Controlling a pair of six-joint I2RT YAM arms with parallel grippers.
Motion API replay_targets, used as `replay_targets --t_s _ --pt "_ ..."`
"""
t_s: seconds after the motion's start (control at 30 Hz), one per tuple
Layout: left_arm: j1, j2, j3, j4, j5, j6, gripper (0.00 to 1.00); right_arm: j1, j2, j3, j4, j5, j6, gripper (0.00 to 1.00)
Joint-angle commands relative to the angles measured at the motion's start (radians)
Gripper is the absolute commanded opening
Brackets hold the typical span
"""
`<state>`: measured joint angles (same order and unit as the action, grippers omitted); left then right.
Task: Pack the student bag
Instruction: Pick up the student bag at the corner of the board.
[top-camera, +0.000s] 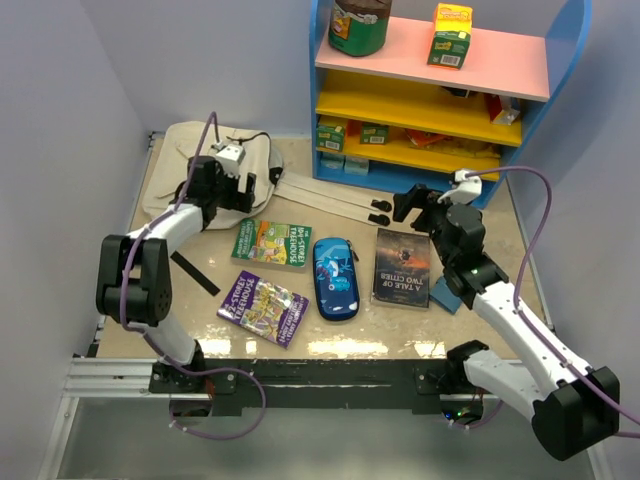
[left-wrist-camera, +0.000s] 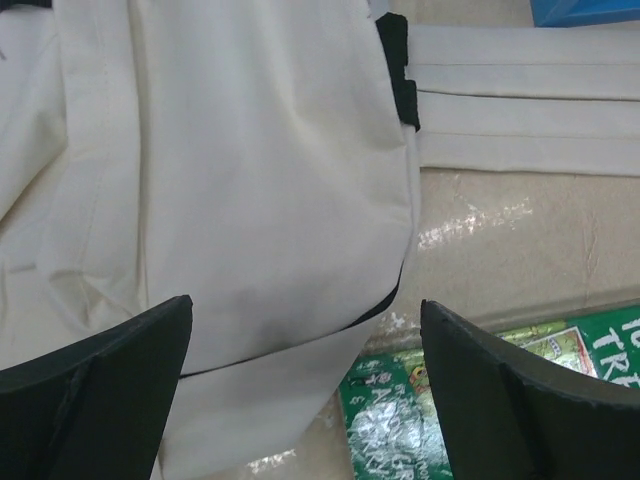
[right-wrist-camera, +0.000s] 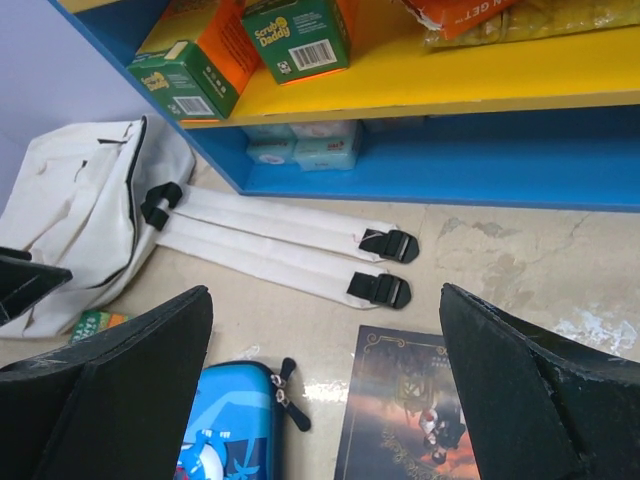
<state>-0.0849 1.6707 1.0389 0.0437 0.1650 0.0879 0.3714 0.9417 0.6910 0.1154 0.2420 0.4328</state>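
The canvas edge folds above a dark gap at the corner beside the green book. My left gripper will go down next to the bag's corner (top-camera: 258, 209) (left-wrist-camera: 378, 302) there.
The student bag (top-camera: 190, 160) lies flat at the back left, a beige canvas backpack. Its two long straps (top-camera: 325, 198) run right and end in black buckles (top-camera: 380, 211). My left gripper (top-camera: 243, 195) hovers open over the bag's near right corner. In the left wrist view the bag (left-wrist-camera: 230, 180) fills the left and middle of the frame, with nothing in the open left gripper (left-wrist-camera: 305, 400). My right gripper (top-camera: 413, 203) stands open and empty just right of the buckles. The right wrist view shows the right gripper (right-wrist-camera: 325, 400) above the table, with the buckles (right-wrist-camera: 385, 265) ahead and the bag (right-wrist-camera: 80, 200) far left.
On the table lie a green book (top-camera: 271, 243), a purple book (top-camera: 263, 307), a blue pencil case (top-camera: 335, 277), a dark book (top-camera: 402, 267) and a black strip (top-camera: 195, 273). A blue shelf unit (top-camera: 430, 90) with boxes stands at the back right.
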Motion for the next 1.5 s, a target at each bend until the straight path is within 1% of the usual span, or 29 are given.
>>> replay_targets --t_s 0.0,0.07,0.17,0.3,0.47,0.63,0.67,0.73,0.8,0.87,0.93,0.97,1.03,1.07,1.13,1.17,1.2,1.3,1.47 --pt "-0.068 0.078 0.133 -0.024 -0.024 0.022 1.0 0.008 0.014 -0.018 0.058 0.029 -0.049 0.99" --pt "-0.094 0.095 0.156 -0.022 -0.036 0.032 1.0 0.009 0.022 -0.018 0.058 0.034 -0.057 0.99" --pt "-0.11 0.112 0.133 0.03 -0.067 0.042 1.0 0.009 0.032 -0.012 0.058 0.034 -0.06 0.99" --pt "-0.113 0.155 0.132 0.039 -0.123 0.042 1.0 0.011 0.035 0.002 0.059 0.04 -0.063 0.99" --pt "-0.141 0.167 0.098 0.082 -0.287 0.068 1.0 0.017 0.031 0.004 0.069 0.037 -0.059 0.99" --pt "-0.185 0.222 0.108 0.07 -0.375 0.113 0.93 0.023 0.048 0.004 0.067 0.055 -0.031 0.99" --pt "-0.2 0.247 0.116 0.046 -0.386 0.125 0.92 0.023 0.049 -0.004 0.072 0.06 -0.026 0.99" --pt "-0.217 0.265 0.121 0.044 -0.424 0.141 0.93 0.024 0.048 -0.01 0.079 0.066 -0.017 0.99" --pt "-0.219 0.284 0.122 0.048 -0.432 0.148 0.92 0.023 0.045 -0.016 0.082 0.068 -0.013 0.99" --pt "-0.219 0.299 0.128 0.048 -0.444 0.151 0.9 0.024 0.045 -0.013 0.076 0.075 -0.008 0.99" --pt "-0.217 0.307 0.136 0.042 -0.449 0.15 0.83 0.024 0.039 -0.013 0.073 0.082 -0.003 0.99" --pt "-0.216 0.31 0.138 0.042 -0.45 0.15 0.72 0.026 0.036 -0.013 0.076 0.082 -0.005 0.99" --pt "-0.217 0.307 0.142 0.036 -0.459 0.144 0.57 0.024 0.032 -0.013 0.076 0.083 -0.006 0.98" --pt "-0.217 0.302 0.144 0.032 -0.458 0.145 0.41 0.026 0.031 -0.012 0.076 0.083 -0.006 0.98" --pt "-0.217 0.284 0.141 0.025 -0.452 0.141 0.26 0.024 0.022 -0.013 0.078 0.083 -0.006 0.97" --pt "-0.216 0.279 0.141 0.025 -0.452 0.141 0.1 0.026 0.019 -0.015 0.078 0.08 -0.005 0.97" --pt "-0.216 0.273 0.144 0.016 -0.447 0.139 0.01 0.024 0.013 -0.016 0.079 0.079 -0.006 0.96" --pt "-0.216 0.242 0.151 0.005 -0.45 0.136 0.0 0.024 0.005 -0.018 0.081 0.071 -0.006 0.94" --pt "-0.19 0.137 0.194 -0.028 -0.421 0.115 0.0 0.026 -0.021 -0.002 0.063 0.068 -0.014 0.89"
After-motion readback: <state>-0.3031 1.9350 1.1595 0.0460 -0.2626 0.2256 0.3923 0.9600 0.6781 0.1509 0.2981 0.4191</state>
